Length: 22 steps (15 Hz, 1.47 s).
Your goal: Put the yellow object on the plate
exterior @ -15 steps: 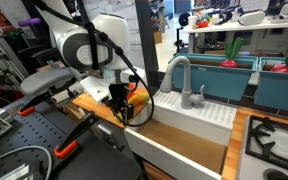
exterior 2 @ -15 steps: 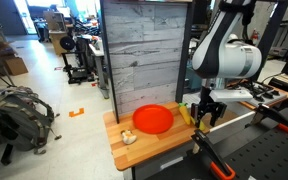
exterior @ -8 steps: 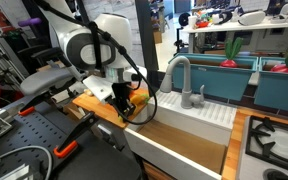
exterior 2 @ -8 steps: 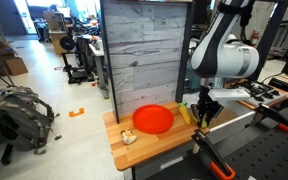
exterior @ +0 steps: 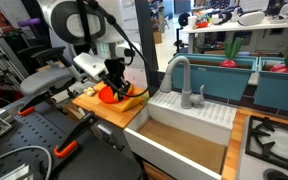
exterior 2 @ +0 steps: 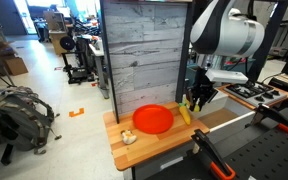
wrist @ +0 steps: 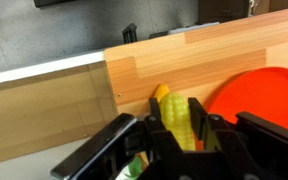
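The yellow object hangs beside the plate. I will next move my gripper to the right in the wrist view and lower it onto the red-orange plate's middle to let go.
The yellow object, a bumpy, slightly curved yellow piece, sits between the two black fingers of my gripper, which is shut on it. In both exterior views it hangs from the gripper a little above the tan wooden board, its lower end pointing down. The red-orange plate lies on the board right beside it, to the right in the wrist view. In an exterior view the plate shows just below the gripper.
A small beige item lies on the board near the plate. A grey plank panel rises behind the board. A white sink with a grey faucet adjoins the board's edge.
The jaws closed on the yellow object, and the arm has lifted it off the board, staying beside the plate.
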### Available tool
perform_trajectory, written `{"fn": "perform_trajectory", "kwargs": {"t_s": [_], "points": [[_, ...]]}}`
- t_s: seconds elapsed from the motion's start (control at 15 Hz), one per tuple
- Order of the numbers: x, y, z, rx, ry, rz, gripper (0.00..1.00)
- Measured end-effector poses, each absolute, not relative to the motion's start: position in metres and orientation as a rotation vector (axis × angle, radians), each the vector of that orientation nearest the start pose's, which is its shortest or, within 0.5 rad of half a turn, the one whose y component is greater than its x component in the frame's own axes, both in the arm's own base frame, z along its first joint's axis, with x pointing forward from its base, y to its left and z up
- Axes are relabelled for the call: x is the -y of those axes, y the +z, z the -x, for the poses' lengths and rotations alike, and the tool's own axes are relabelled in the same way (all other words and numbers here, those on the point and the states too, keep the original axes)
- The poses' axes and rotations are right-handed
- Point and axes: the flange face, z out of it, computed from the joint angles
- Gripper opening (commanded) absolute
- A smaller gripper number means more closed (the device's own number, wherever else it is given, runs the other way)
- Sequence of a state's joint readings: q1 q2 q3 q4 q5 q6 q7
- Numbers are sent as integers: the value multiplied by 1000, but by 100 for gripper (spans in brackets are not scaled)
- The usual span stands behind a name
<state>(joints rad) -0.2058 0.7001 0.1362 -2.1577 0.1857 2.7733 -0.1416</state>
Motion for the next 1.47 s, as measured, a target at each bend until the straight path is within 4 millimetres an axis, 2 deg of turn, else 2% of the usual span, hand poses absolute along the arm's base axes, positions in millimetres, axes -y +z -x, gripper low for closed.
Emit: {"fn": "perform_trajectory", "kwargs": {"t_s": [0.2,0.47,0.6,1.07,1.4,1.47], "points": [[4,83,-534,-112,74,2954,8],[-38,85,-535,-10,77,2934,8],[-52,81,-538,22,79,2929,8],[-84,45,-563,64,79,2905,8],[-94,13,-578,66,78,2899,8],[-95,7,-581,64,79,2901,12]]}}
